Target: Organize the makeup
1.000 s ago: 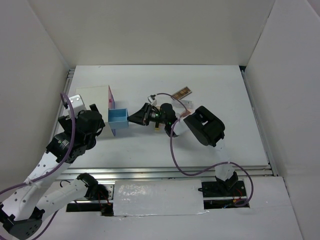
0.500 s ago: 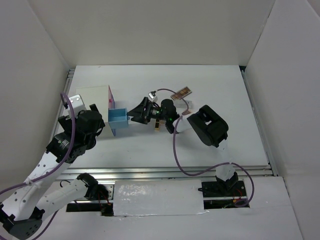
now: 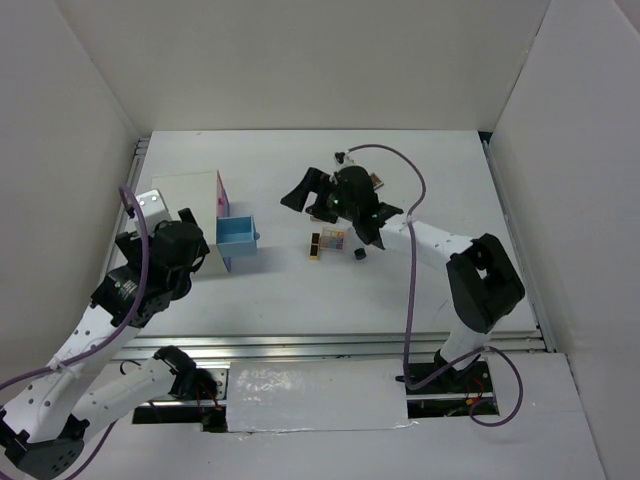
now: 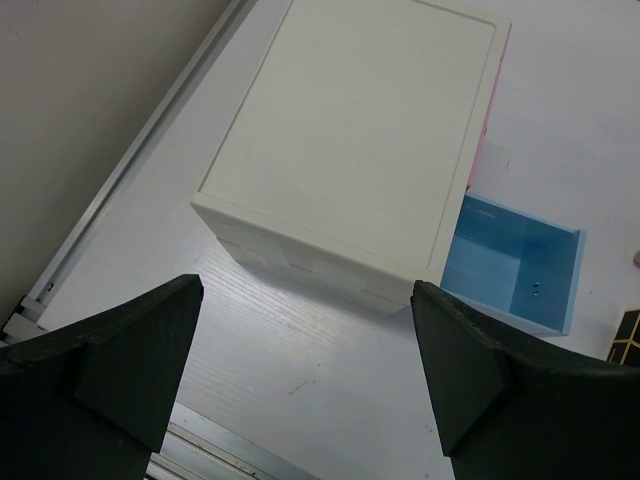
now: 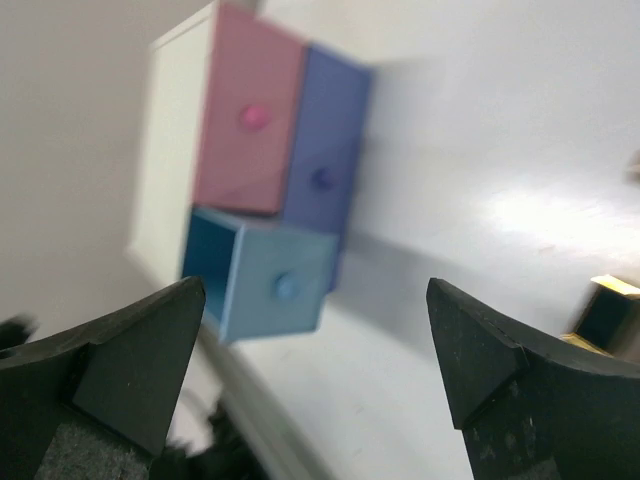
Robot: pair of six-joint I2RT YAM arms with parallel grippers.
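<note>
The black-gold tube's near end is lower than the right gripper and closer to that arm's base, so next the robot needs to move its right gripper back and down, turning from the drawers to close on that end of the tube.
The makeup on the table is a black-gold tube, a multicoloured palette and a tiny black-capped bottle, lying close together at mid-table. My right gripper hangs open and empty behind them, facing the drawers. The white box has its light-blue drawer pulled out, with a small speck inside. My left gripper is open over bare table at the near side of the box.
Pink and purple drawers are shut in the box front. A black-gold piece shows at the left wrist view's right edge. The right forearm crosses above the table right of the makeup. White walls enclose the table.
The right gripper opened at the blue drawer, then pulled away toward the back and right, uncovering the makeup on the table. The left arm has not moved.
</note>
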